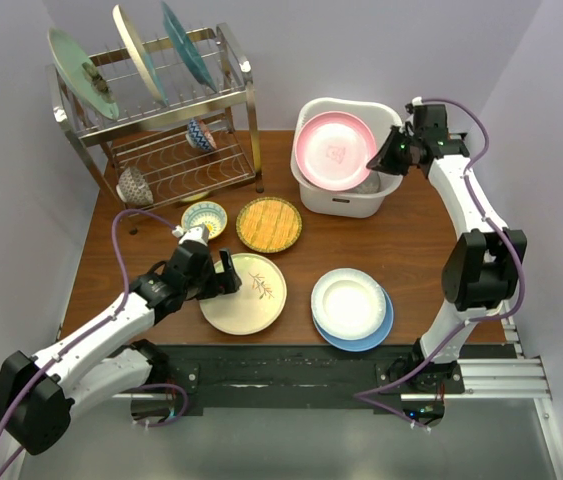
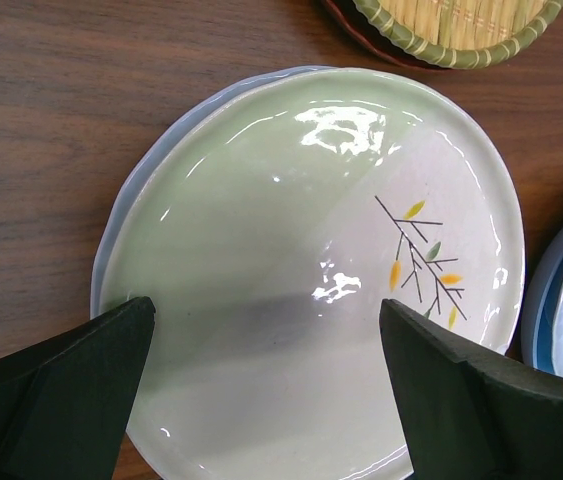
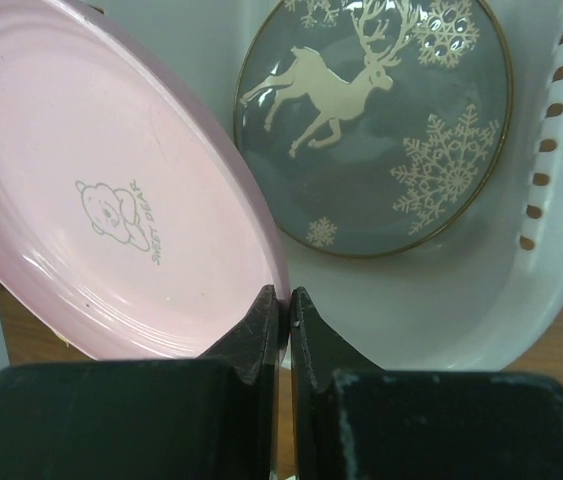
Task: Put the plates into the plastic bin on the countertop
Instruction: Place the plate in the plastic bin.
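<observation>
I need to lower the pink plate in my right gripper past the bin's rim next, then let it go on the grey reindeer plate (image 1: 367,184) (image 3: 381,130) lying in the bin below.
My right gripper (image 1: 385,156) (image 3: 284,300) is shut on the rim of the pink plate (image 1: 333,150) (image 3: 111,200). It holds the plate tilted over the white plastic bin (image 1: 353,205) (image 3: 461,300). A grey reindeer plate (image 3: 381,130) lies inside the bin. My left gripper (image 1: 223,275) (image 2: 266,380) is open, its fingers (image 2: 61,390) straddling the near part of a cream plate with a twig drawing (image 1: 244,293) (image 2: 311,270). A yellow woven-look plate (image 1: 268,223) (image 2: 451,30) lies behind that one. To the right, a white plate (image 1: 349,300) sits on a blue plate (image 1: 381,330).
A steel wire dish rack (image 1: 236,95) stands at the back left with three plates upright on top and two bowls on its lower tier. A small patterned bowl (image 1: 204,217) sits on the wooden table (image 1: 411,250) left of the woven plate.
</observation>
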`<state>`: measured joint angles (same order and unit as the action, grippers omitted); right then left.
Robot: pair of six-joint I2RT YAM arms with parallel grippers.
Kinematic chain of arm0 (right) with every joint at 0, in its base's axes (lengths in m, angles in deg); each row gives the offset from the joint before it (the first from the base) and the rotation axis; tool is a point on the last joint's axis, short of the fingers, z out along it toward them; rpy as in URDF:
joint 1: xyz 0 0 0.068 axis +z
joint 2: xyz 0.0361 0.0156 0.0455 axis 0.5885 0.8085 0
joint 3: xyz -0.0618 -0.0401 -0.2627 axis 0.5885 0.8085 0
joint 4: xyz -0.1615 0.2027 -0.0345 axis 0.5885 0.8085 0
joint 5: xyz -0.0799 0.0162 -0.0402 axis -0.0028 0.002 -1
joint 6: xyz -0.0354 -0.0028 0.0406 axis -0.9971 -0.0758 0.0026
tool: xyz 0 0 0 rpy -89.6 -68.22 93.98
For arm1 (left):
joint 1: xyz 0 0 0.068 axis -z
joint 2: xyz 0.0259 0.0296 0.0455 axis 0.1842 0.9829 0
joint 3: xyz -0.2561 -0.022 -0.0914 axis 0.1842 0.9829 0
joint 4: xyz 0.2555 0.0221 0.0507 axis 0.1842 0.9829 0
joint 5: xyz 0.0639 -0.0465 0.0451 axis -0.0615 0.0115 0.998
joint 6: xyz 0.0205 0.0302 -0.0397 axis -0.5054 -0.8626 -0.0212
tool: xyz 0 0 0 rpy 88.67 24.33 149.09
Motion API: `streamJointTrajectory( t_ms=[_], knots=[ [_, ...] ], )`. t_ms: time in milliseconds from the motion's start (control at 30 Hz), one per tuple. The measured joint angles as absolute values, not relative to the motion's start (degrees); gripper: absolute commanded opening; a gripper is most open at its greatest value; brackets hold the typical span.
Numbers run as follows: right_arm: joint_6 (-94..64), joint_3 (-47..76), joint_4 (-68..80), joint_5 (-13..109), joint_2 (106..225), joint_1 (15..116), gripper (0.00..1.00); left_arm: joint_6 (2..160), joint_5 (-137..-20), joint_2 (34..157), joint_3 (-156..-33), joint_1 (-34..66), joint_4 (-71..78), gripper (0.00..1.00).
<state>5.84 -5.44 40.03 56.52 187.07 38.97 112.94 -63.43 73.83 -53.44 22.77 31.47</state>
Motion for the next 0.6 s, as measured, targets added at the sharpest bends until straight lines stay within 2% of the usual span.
streamJointTrajectory(
  t_ms=[600],
  knots=[
    [7.0, -5.7, 37.3, 54.9, 188.4, 37.8, 0.0, 112.4, -63.8, 73.5, -53.1, 22.8, 31.0, 1.0]
  ],
)
